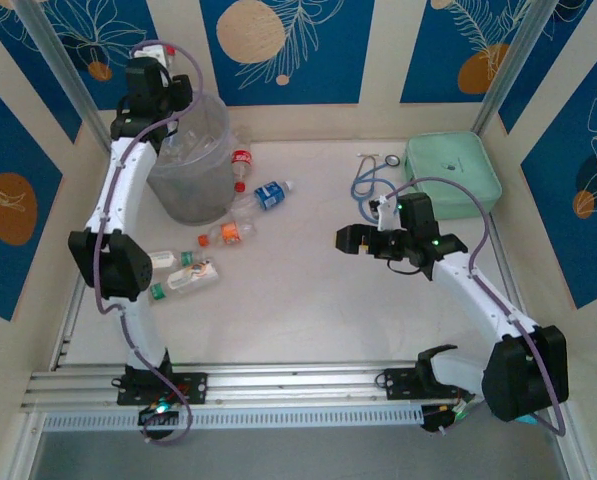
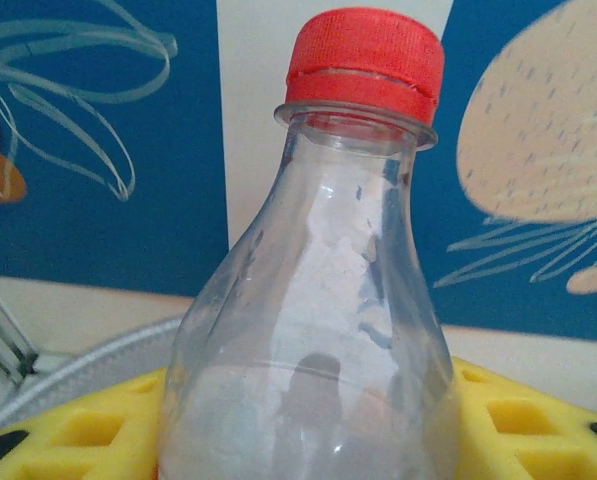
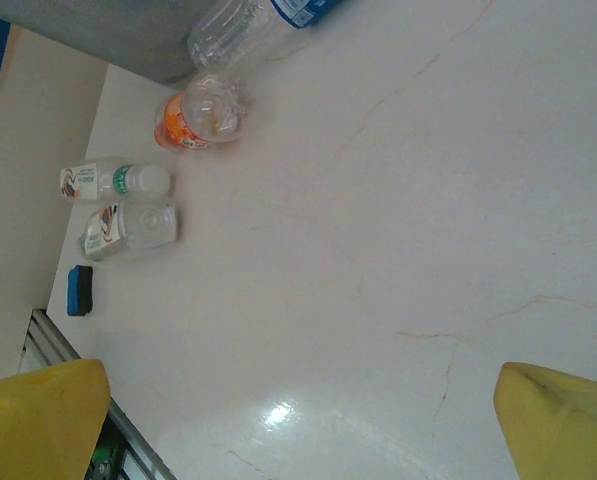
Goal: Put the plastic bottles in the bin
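My left gripper comes down next into the bin's opening (image 1: 196,132) below it, inside the bin's rim, and releases the red-capped bottle among the bottles there.
My left gripper (image 2: 303,445) is shut on a clear plastic bottle (image 2: 328,270) with a red cap, its yellow fingers (image 2: 68,430) on either side of the body. In the top view this gripper (image 1: 158,60) is raised over the back rim of the bin (image 1: 191,165), a tall translucent grey bucket that holds some bottles. Several bottles lie on the table to the right of and in front of the bin: a red-label one (image 1: 241,160), a blue-label one (image 1: 268,195), an orange one (image 1: 228,233) and two green-capped ones (image 1: 183,272). My right gripper (image 1: 363,240) hangs open over bare table.
A mint-green square case (image 1: 453,175) stands at the back right, with a looped blue stethoscope beside it. A metal rail (image 1: 278,385) runs along the near edge. A small blue block (image 3: 79,290) lies near the left wall.
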You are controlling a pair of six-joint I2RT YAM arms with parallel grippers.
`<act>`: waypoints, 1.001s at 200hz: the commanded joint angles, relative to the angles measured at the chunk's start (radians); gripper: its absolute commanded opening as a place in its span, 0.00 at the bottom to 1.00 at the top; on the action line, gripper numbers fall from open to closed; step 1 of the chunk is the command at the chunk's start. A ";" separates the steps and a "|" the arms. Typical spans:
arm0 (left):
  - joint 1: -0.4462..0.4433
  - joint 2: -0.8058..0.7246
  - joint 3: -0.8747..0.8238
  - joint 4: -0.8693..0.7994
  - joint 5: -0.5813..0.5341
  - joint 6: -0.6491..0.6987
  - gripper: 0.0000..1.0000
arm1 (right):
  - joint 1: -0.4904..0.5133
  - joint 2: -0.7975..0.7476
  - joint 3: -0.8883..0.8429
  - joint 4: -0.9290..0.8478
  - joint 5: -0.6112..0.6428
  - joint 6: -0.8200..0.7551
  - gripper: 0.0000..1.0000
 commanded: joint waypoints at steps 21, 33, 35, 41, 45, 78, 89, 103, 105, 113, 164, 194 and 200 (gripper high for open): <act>0.012 0.004 -0.063 -0.035 0.083 -0.014 0.00 | -0.010 -0.037 -0.004 -0.022 0.000 -0.016 0.99; 0.012 -0.016 -0.135 -0.003 0.096 -0.011 0.00 | -0.012 -0.040 -0.010 -0.022 -0.003 -0.016 0.99; 0.012 -0.019 -0.147 0.002 0.097 -0.011 0.00 | -0.012 -0.042 -0.011 -0.022 -0.003 -0.017 0.99; 0.012 -0.031 -0.179 0.016 0.100 -0.012 0.00 | -0.013 -0.045 -0.013 -0.021 -0.004 -0.017 0.99; 0.012 -0.039 -0.200 0.025 0.100 -0.012 0.01 | -0.013 -0.046 -0.015 -0.020 -0.004 -0.016 0.99; 0.012 -0.103 -0.355 0.073 0.103 -0.017 0.18 | -0.019 -0.058 -0.032 -0.015 -0.007 -0.017 0.99; 0.014 -0.124 -0.404 0.088 0.099 -0.018 0.29 | -0.024 -0.063 -0.037 -0.014 -0.007 -0.016 0.99; 0.018 -0.147 -0.443 0.103 0.107 -0.019 0.43 | -0.028 -0.069 -0.046 -0.005 -0.009 -0.014 0.99; 0.019 -0.149 -0.444 0.104 0.108 -0.019 0.44 | -0.029 -0.070 -0.047 -0.003 -0.011 -0.013 0.99; 0.020 -0.154 -0.447 0.104 0.115 -0.020 0.50 | -0.031 -0.068 -0.052 0.002 -0.014 -0.013 0.99; 0.021 -0.164 -0.340 0.049 0.134 -0.001 0.84 | -0.037 -0.054 -0.056 0.013 -0.028 -0.017 0.99; 0.021 -0.147 -0.236 -0.003 0.125 0.013 0.95 | -0.046 -0.060 -0.057 0.006 -0.034 -0.021 0.99; 0.021 -0.145 -0.223 -0.012 0.119 0.016 0.95 | -0.047 -0.060 -0.057 0.008 -0.035 -0.020 0.99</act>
